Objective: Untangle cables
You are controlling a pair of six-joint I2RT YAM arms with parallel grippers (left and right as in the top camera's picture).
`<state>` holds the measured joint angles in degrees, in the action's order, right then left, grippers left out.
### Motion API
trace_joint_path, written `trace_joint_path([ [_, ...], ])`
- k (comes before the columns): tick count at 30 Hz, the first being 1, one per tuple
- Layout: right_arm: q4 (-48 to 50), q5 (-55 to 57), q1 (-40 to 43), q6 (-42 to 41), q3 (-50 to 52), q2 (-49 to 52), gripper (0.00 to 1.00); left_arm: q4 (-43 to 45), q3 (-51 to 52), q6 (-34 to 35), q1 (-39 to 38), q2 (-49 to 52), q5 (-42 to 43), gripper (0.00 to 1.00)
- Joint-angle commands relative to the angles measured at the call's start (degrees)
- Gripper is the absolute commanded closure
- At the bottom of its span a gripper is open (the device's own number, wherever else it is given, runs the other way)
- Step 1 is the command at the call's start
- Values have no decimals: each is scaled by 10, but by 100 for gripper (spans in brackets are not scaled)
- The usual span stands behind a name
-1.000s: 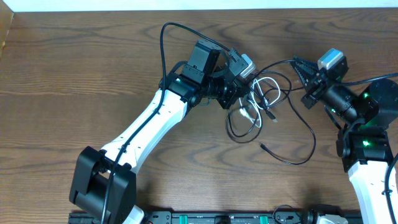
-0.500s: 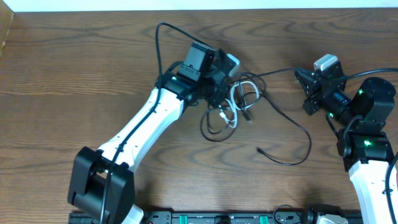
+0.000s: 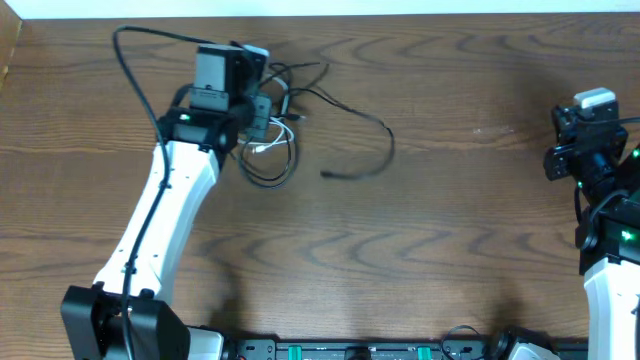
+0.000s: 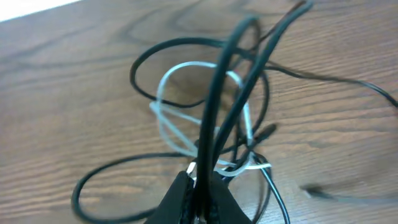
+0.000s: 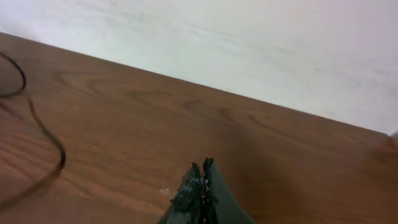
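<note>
The black cable [image 3: 390, 143] is far to the left in the overhead view, so my right gripper should swing its empty fingers toward it next and open them.
My left gripper [image 3: 262, 108] is shut on two strands of black cable [image 4: 214, 112] that rise from its jaws [image 4: 200, 186]. The tangle hangs under it, left of the middle of the table and towards the far edge. The white cable [image 3: 272, 146] lies in small loops inside it and also shows in the left wrist view [image 4: 173, 115]. One long black cable [image 3: 385, 135] trails right from the tangle and curls back to a free plug [image 3: 326, 175]. My right gripper [image 3: 556, 148] is shut and empty at the far right, well apart from the cables. Its tips [image 5: 202, 169] hover above bare wood, with a black cable [image 5: 45, 135] far to its left.
The wooden table [image 3: 440, 250] ends at a white wall along the far edge [image 5: 249, 50]. A thick black robot wire [image 3: 135, 70] arcs over the left arm. A dark rail [image 3: 340, 350] runs along the front edge.
My left gripper has dragged the tangle to the left and towards the far edge. My right gripper has pulled back to the right, and the black cable has slipped out of it.
</note>
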<state>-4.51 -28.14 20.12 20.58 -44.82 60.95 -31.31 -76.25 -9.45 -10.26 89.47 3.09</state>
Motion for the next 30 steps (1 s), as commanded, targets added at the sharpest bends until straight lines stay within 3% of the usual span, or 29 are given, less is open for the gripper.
trace_joint_path([
  [1, -12, -66, 6, 22, -5, -3, 99, -4, -1, 10, 8, -13, 114, 92],
  [13, -29, -329, -11, 54, -5, 40, 94, 54, -1, 10, -30, -13, 433, 92],
  [14, -31, -346, -11, 52, -5, 43, 90, 61, -1, 19, -31, -13, 456, 92],
  [16, -31, -382, -11, 52, -5, 48, 64, 78, -1, 37, -32, -13, 502, 92],
  [21, -31, -436, -28, 45, -5, 53, 57, 110, -1, 73, -42, -13, 580, 92],
  [23, -32, -436, -40, 45, -5, 57, 41, 113, -1, 79, -50, -13, 580, 92],
  [25, -32, -435, -55, 45, -5, 63, 39, 113, -1, 79, -59, -13, 580, 92],
  [26, -32, -433, -73, 45, -5, 71, 23, 114, -1, 79, -72, -13, 580, 92],
  [27, -32, -430, -84, 45, -5, 76, 1, 115, -1, 79, -77, -13, 580, 92],
  [30, -32, -422, -116, 45, -5, 93, 1, 125, -1, 82, -95, -13, 581, 92],
])
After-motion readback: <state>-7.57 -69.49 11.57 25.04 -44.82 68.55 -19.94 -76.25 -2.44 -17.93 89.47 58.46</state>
